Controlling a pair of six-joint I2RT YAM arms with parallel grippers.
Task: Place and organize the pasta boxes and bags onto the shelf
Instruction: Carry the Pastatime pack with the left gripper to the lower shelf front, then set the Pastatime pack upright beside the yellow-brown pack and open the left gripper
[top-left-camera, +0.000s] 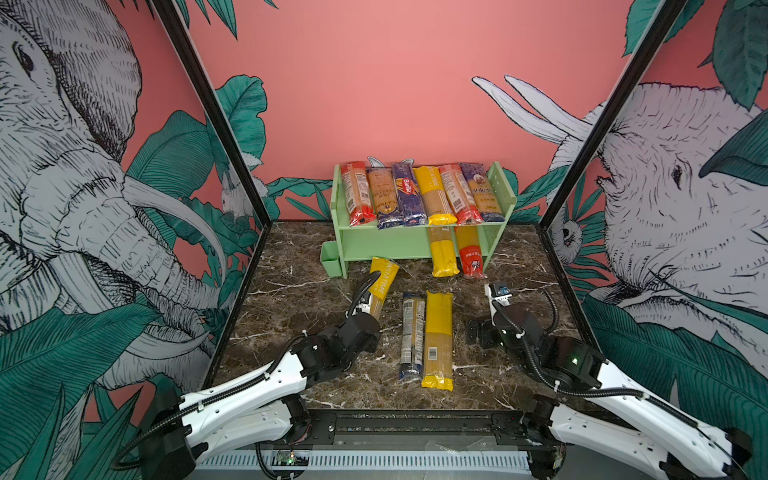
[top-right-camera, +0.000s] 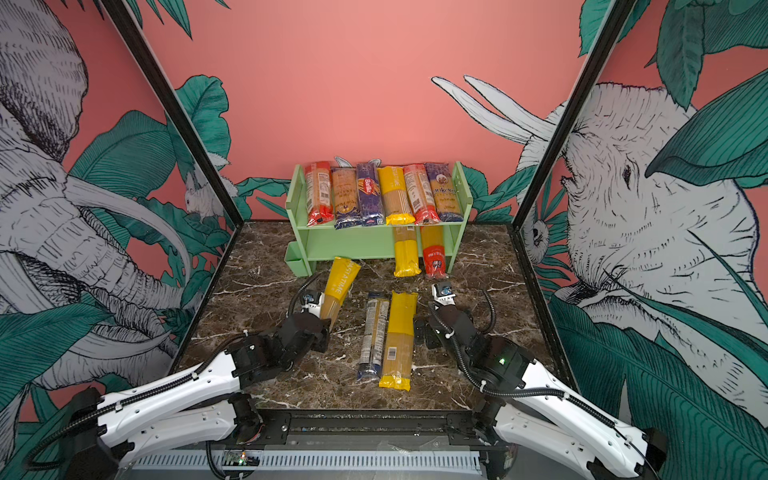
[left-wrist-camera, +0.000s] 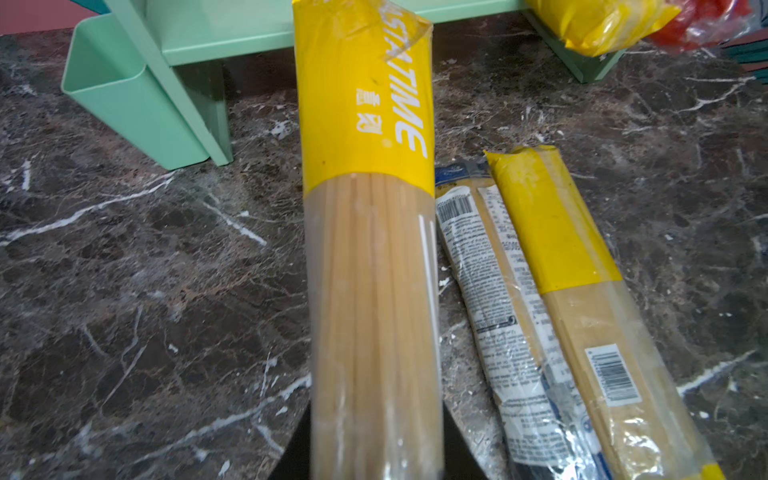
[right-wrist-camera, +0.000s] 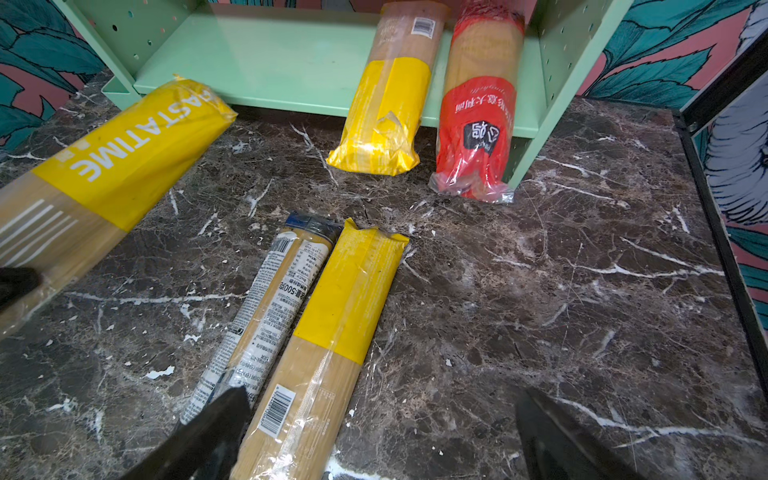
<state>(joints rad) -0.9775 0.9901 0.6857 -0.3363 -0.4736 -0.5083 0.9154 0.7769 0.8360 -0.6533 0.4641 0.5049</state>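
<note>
The lower level is bare beside its yellow-ended pack, so my left gripper should move outward next, slide the held pack onto that bare strip (top-left-camera: 412, 244) and release it.
My left gripper (left-wrist-camera: 376, 451) is shut on a yellow-ended spaghetti pack (top-left-camera: 381, 282), black fingers (left-wrist-camera: 459, 449) on both its sides. The pack tilts up, its far end close to the front of the pale green shelf (top-left-camera: 382, 245). Several packs (top-left-camera: 424, 193) lie side by side on the top tier. A yellow-ended pack (top-left-camera: 444, 255) and a red-ended pack (top-left-camera: 471, 255) stick out of the lower tier at its right. A blue-ended pack (right-wrist-camera: 266, 316) and a yellow-banded pack (right-wrist-camera: 332, 324) lie together mid-table. My right gripper (right-wrist-camera: 384, 415) hangs open just right of them, holding nothing.
A small green cup (top-left-camera: 332, 259) hangs on the shelf's left side, close to the held pack's far end. Black frame posts (top-left-camera: 559, 208) and printed walls close in the dark marble table (top-left-camera: 291, 291) at both sides. The lower tier's left part (right-wrist-camera: 270, 54) is bare.
</note>
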